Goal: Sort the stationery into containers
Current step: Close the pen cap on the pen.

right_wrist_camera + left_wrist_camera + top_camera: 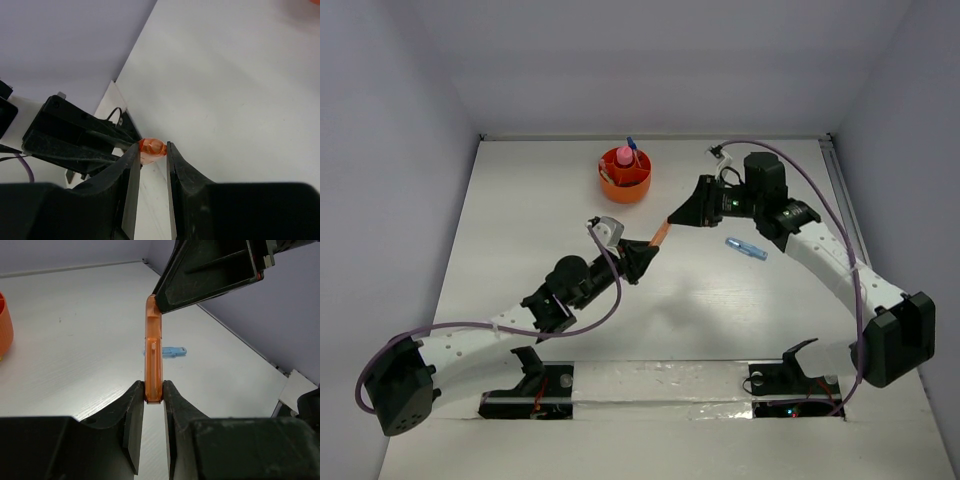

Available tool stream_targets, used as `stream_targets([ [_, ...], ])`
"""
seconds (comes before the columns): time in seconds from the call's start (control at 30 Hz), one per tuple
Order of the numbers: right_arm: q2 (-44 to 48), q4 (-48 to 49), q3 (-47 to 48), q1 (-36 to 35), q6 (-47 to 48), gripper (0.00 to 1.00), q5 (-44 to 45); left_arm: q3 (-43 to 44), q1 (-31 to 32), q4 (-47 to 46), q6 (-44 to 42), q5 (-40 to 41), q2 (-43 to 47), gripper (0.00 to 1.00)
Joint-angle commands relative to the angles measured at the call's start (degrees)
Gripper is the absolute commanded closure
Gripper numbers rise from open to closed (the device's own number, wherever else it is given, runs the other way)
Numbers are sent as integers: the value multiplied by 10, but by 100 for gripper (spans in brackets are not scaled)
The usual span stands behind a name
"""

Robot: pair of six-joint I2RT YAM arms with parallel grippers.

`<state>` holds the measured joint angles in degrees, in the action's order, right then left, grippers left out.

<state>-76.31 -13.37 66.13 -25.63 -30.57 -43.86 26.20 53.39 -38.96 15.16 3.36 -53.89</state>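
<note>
My left gripper is to carry the translucent orange piece outward next, over the tub's section beside its pink piece, and release it. The orange tub stands outward and already holds stationery.
A long translucent orange piece of stationery hangs above the table's middle, held at both ends. My left gripper is shut on its lower end. My right gripper is shut on its upper end. In the left wrist view the right gripper's black fingers cover the piece's far tip. The round orange tub stands at the back centre. A pink piece and a blue pen-like item stick out of the tub. A blue-and-white tube lies on the table to the right.
White walls enclose the white table on three sides. The tub's rim shows at the left edge of the left wrist view. The blue-and-white tube lies beyond the held piece there. The left arm's fingers show behind the right jaws.
</note>
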Motion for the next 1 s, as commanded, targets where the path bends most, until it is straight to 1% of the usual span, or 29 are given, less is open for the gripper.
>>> stream_targets([
  [0.0, 8, 47, -37, -30, -27, 98, -4, 30, 4, -90, 2, 18, 11, 100],
  [0.1, 13, 62, -60, -39, -32, 99, 7, 35, 4, -93, 0, 24, 12, 100],
  [0.37, 0, 76, -91, -107, -34, 100, 40, 64, 4, -87, -12, 22, 7, 100],
  [0.6, -2, 99, -121, -157, -41, 100, 79, 102, 4, -64, -33, 51, 18, 100],
  [0.8, 5, 127, -189, -168, -64, 100, 104, 124, -1, -45, -45, 62, 36, 100],
  [0.87, 6, 159, -224, -174, -77, 100, 104, 128, -7, -39, -45, 60, 45, 100],
  [0.97, 5, 168, -240, -174, -84, 100, 112, 135, -7, -29, -45, 53, 46, 100],
])
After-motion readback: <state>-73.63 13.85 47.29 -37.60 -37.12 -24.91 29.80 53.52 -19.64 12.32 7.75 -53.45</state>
